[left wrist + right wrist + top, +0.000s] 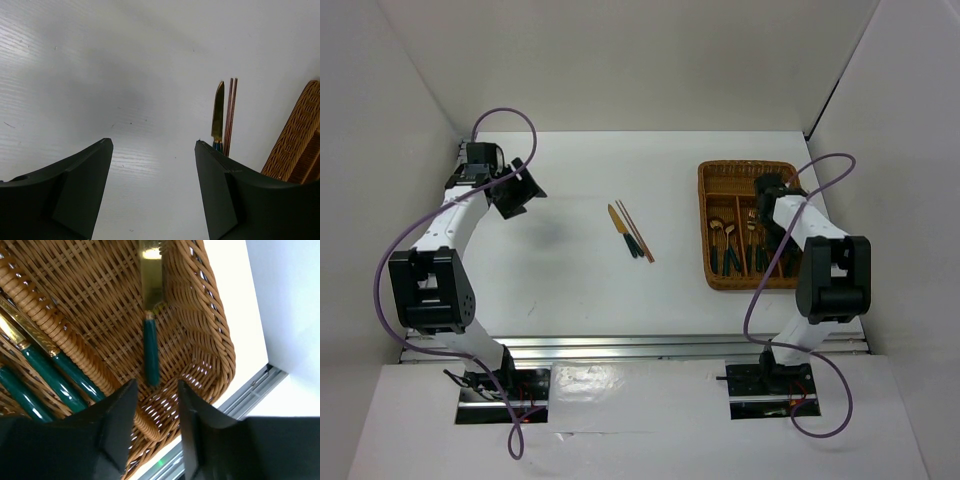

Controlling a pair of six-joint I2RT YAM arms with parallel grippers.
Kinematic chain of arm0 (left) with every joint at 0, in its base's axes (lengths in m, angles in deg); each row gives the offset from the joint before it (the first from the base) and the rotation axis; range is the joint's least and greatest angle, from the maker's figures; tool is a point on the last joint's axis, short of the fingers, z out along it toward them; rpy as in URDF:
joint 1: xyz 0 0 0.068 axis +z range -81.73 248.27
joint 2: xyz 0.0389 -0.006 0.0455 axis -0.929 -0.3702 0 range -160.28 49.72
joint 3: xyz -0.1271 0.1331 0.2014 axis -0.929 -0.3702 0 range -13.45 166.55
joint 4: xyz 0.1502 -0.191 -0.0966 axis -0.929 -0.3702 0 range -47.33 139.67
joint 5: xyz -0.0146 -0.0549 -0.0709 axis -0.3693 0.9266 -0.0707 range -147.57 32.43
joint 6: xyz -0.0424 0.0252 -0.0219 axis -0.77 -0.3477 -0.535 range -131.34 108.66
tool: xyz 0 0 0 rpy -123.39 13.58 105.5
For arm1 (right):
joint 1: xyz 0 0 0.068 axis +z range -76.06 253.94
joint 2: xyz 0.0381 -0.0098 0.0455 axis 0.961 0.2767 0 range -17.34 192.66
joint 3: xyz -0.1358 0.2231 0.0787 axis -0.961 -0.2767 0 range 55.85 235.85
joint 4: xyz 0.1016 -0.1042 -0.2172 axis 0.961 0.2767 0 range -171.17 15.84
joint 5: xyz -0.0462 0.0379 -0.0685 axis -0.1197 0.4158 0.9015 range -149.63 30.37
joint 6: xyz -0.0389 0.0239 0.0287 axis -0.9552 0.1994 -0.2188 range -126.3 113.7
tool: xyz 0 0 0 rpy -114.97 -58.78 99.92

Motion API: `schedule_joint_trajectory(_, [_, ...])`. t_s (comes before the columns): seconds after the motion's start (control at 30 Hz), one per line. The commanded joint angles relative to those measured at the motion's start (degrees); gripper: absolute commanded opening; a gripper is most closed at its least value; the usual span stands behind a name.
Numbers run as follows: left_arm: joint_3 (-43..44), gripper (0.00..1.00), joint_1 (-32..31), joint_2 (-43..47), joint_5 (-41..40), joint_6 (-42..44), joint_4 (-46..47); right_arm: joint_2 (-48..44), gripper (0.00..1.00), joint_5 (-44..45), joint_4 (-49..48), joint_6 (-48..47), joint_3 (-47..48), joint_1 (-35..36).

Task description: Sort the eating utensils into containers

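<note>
The left gripper needs to go to the right in the top view next and down onto the knife's handle (626, 237) beside the knife's blade, since the knife is outside the tray (715, 180).
A brown wicker tray (715, 180) stands at the right, with several gold and green utensils in its compartments. My right gripper (767, 192) hangs over it, open and empty. In the right wrist view a knife with a green handle (151, 357) lies in the rightmost compartment, just beyond my right gripper (155, 390). Two gold knives (621, 228) and two brown chopsticks (634, 230) lie on the table mid-way. My left gripper (520, 187) is open and empty at the far left. The left wrist view shows the knives (218, 116) and chopsticks (230, 115) ahead of my left gripper (154, 145).
White walls close in the table on the left, back and right. A metal rail (680, 347) runs along the near edge. The tray's woven wall (210, 340) rises close beside my right fingers. Purple cables loop off both arms.
</note>
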Motion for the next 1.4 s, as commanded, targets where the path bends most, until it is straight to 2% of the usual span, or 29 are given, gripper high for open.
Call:
schedule_joint_trajectory(0.0, [1.6,0.81,0.3,-0.5,1.9,0.9,2.0,-0.5,0.47,1.0,2.3,1.4,2.4,-0.1])
schedule_joint_trajectory(0.17, [0.5,0.81,0.3,-1.0,4.9,0.9,3.9,-5.4,0.56,-1.7,2.4,1.1,5.7,1.9])
schedule_joint_trajectory(0.23, [0.0,0.81,-1.3,-1.0,5.5,1.4,4.5,-8.0,0.56,-7.9,0.4,0.0,6.5,2.7])
schedule_joint_trajectory(0.3, [0.0,0.81,-2.6,-1.6,6.0,1.9,4.5,-12.7,0.57,-16.3,-5.0,-1.2,6.3,4.6])
schedule_joint_trajectory(0.37, [0.8,0.81,-4.9,-2.2,6.5,2.4,3.9,-18.0,0.59,-20.8,-12.6,-2.2,3.5,5.9])
schedule_joint_trajectory(0.4, [1.7,0.81,-5.6,-3.6,6.0,2.4,3.9,-19.6,0.59,-26.3,-14.9,-2.2,2.7,6.7])
schedule_joint_trajectory(0.5, [3.5,0.81,-7.8,-7.7,7.6,3.0,3.1,-24.5,0.59,-34.0,-20.5,-2.2,0.5,9.4])
schedule_joint_trajectory(0.6, [3.5,0.81,-10.7,-9.0,8.2,1.5,5.0,-28.8,0.64,-32.7,-24.7,-1.6,-4.0,12.9])
schedule_joint_trajectory(0.7, [4.3,0.81,-15.2,-9.5,6.1,1.0,5.0,-30.3,0.64,-32.0,-25.9,-0.3,-6.8,13.7])
schedule_joint_trajectory(0.97, [11.0,0.81,-26.7,-14.8,-3.2,0.5,0.3,-31.4,0.65,-32.0,-31.4,0.2,-13.2,17.4])
schedule_joint_trajectory(1.37, [10.3,0.79,-31.6,-17.8,-16.9,-3.7,0.2,-33.7,0.68,-38.1,-42.0,0.8,-21.5,17.4])
